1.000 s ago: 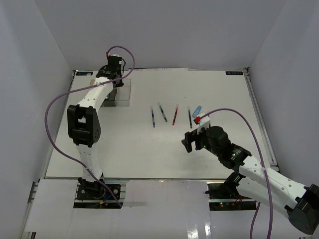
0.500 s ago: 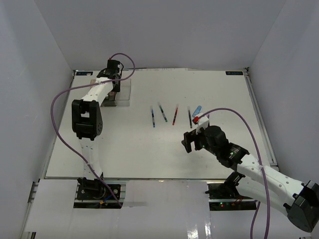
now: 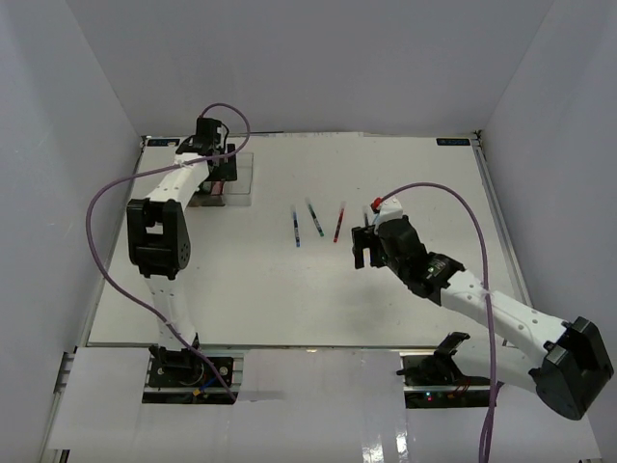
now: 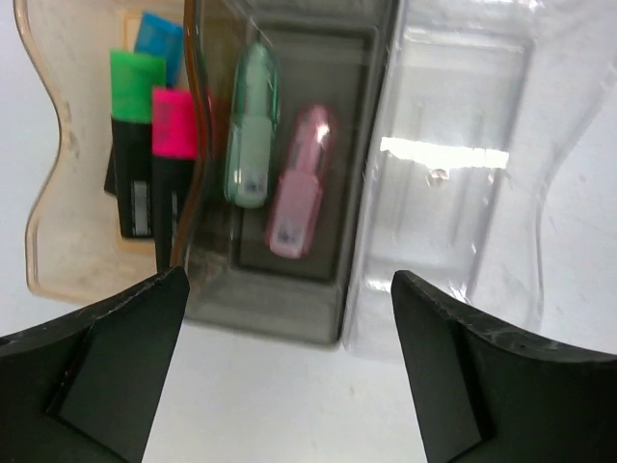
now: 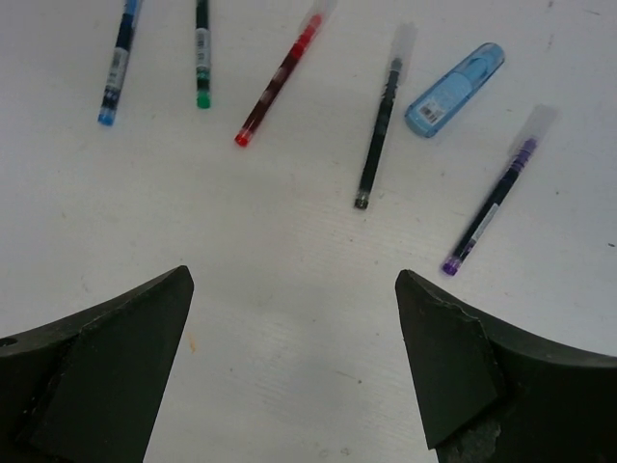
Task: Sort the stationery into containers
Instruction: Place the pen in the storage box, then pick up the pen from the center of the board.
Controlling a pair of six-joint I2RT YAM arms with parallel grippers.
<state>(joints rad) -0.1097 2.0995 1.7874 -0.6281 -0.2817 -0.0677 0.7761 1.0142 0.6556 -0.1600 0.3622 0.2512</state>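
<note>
I will next move my right gripper outward and down, with a turn, over the blue piece's labelled end (image 5: 433, 111), because the piece lies slanted between the black (image 5: 379, 125) and purple pens.
The containers (image 4: 362, 241) stand in a joined row below my left wrist. The amber bin (image 4: 58, 231) holds green (image 4: 131, 145), pink (image 4: 172, 145) and blue-capped highlighters. The smoky grey bin (image 4: 289, 299) holds a mint piece (image 4: 251, 125) and a pink piece (image 4: 301, 178). Nothing lies in the clear bin (image 4: 453, 183). My left gripper (image 4: 289, 371) hangs open above the row's near edge. My right gripper (image 5: 294, 367) is open over bare table, just short of the blue (image 5: 116, 68), green (image 5: 201, 53), red (image 5: 277, 82), black (image 5: 379, 125) and purple (image 5: 492, 207) pens and a blue piece (image 5: 453, 90).
In the top view the containers (image 3: 241, 178) sit at the far left under the left gripper (image 3: 214, 162). Three pens (image 3: 315, 220) lie mid-table, and the right gripper (image 3: 362, 247) covers those to their right. White walls enclose the table (image 3: 289, 289).
My left gripper has opened wide over the bins and shifted slightly left. The right arm has moved forward, away from its base, over the pens on the right.
</note>
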